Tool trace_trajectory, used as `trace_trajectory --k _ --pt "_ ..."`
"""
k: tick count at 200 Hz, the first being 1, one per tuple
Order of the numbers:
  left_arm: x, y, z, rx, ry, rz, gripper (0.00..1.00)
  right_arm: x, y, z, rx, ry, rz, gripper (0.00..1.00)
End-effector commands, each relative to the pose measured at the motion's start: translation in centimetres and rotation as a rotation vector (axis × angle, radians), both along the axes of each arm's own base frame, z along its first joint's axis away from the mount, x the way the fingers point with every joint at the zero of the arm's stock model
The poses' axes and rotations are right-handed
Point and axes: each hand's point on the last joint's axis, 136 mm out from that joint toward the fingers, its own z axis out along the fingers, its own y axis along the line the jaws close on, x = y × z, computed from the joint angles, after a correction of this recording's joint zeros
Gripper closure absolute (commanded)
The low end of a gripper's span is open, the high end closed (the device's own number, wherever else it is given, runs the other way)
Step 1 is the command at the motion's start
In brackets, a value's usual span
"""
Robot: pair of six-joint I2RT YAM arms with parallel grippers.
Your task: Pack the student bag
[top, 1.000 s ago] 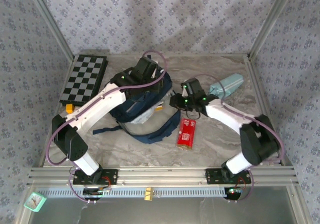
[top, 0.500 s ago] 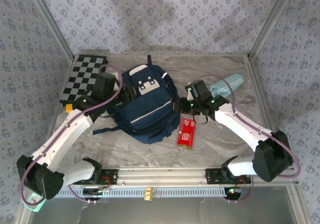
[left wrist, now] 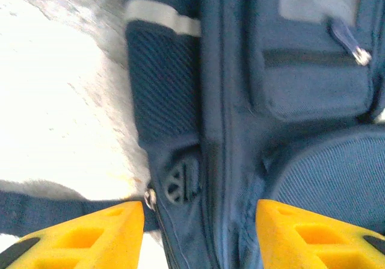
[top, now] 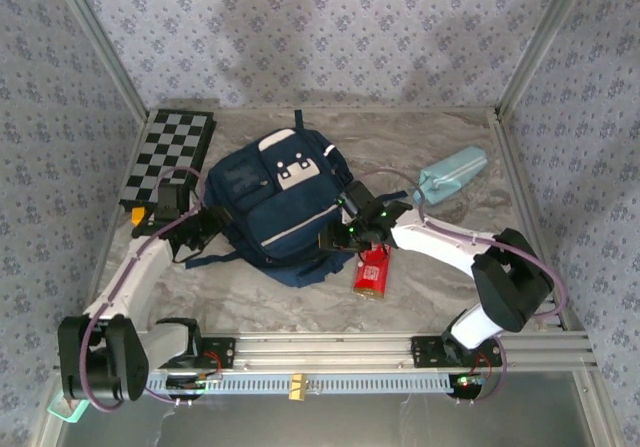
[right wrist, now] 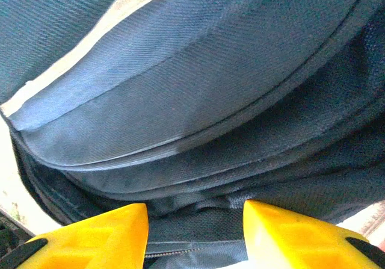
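My left gripper is above the bag's side fold by the pale band and inward of it. It needs to go down and outward next, with its fingers on both sides of that fold.
The student bag (top: 275, 207) is a big navy backpack with a white front patch, lying face up in the middle of the table. My left gripper (top: 207, 223) is at its left side. In the left wrist view the yellow fingers (left wrist: 90, 239) stand apart, open, straddling the bag's side seam (left wrist: 210, 179) without pinching it. My right gripper (top: 332, 235) is against the bag's lower right edge. Seen from the right wrist, it (right wrist: 195, 233) is open, with dark bag fabric (right wrist: 198, 130) lying between and beyond its fingers.
A red flat packet (top: 372, 270) lies just right of the bag, under the right arm. Further back on the right rests a light-blue pencil case (top: 452, 174). A chessboard (top: 172, 155) sits at the back left, with a small orange piece (top: 137, 217) at its near corner. Metal frame rails bound the table.
The left arm came off the top of the bag and swung down to its left side. The right gripper moved left onto the bag's lower right edge. Both jaws widened.
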Motion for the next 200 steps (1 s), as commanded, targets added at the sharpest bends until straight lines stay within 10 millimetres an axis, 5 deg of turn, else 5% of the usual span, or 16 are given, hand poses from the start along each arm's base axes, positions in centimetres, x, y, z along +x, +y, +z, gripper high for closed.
trace_trajectory --k 1,84,137,170,200 --pt "1.8 0.3 -0.7 -0.045 -0.033 0.004 0.49 0.2 -1.0 -1.4 -0.036 0.012 -0.035 0.53" --pt "5.9 1.2 -4.8 -0.031 0.008 0.046 0.55 0.6 -1.9 -2.4 -0.045 0.03 -0.071 0.53" --pt "6.7 0.6 -5.4 -0.07 -0.016 0.047 0.8 1.8 -2.5 -2.8 -0.042 0.01 -0.081 0.52" --pt "5.9 -0.4 -4.4 -0.11 -0.033 0.021 0.94 5.1 -3.2 -2.7 -0.029 -0.052 -0.104 0.5" --pt "4.5 -2.2 -2.7 -0.114 -0.041 0.002 1.0 10.6 -4.5 -2.4 -0.055 -0.12 -0.119 0.48"
